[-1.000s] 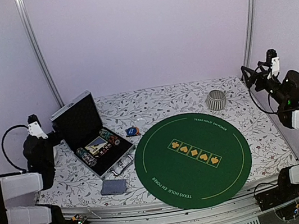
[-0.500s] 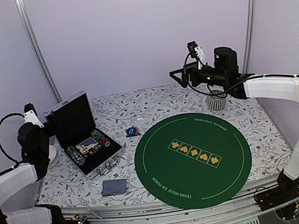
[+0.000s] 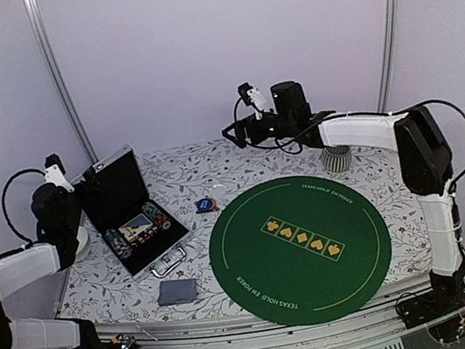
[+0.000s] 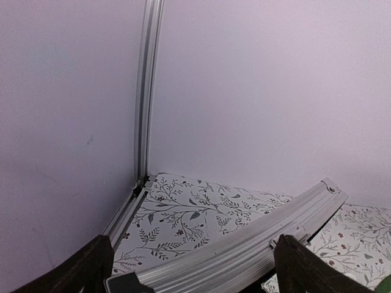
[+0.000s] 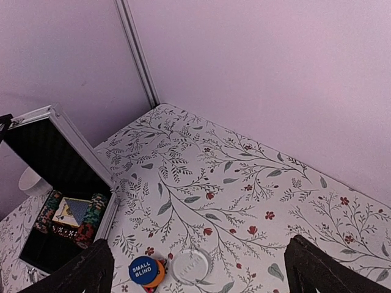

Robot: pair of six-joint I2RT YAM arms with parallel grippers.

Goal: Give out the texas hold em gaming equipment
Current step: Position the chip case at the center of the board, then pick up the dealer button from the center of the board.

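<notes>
The clear disc (image 5: 190,267) lies uncovered beside the blue (image 5: 141,269) and orange ones, so the robot's right gripper will next move down and to the left in the top view, until its fingers are on both sides of the disc.
The open aluminium case (image 3: 133,217) stands at the left of the table and holds striped poker chips (image 3: 155,215) and a card deck (image 3: 139,226). A grey-blue-backed deck (image 3: 177,290) lies near the front edge. Blue (image 5: 141,269), orange (image 5: 156,276) and clear (image 5: 191,264) discs sit together right of the case. My left gripper (image 3: 84,184) is open, its fingers (image 4: 91,268) either side of the raised lid's top edge (image 4: 244,244). My right gripper (image 3: 233,130) hangs open high above the back of the table, with the discs below it.
A round green felt mat (image 3: 299,243) covers the middle and right of the table. A ribbed grey cup (image 3: 336,156) stands behind it at the back right. Aluminium posts (image 3: 58,78) rise at both back corners.
My right arm has swung from the far right across the back to above the discs. My left arm has risen to the case lid, and the case has shifted slightly.
</notes>
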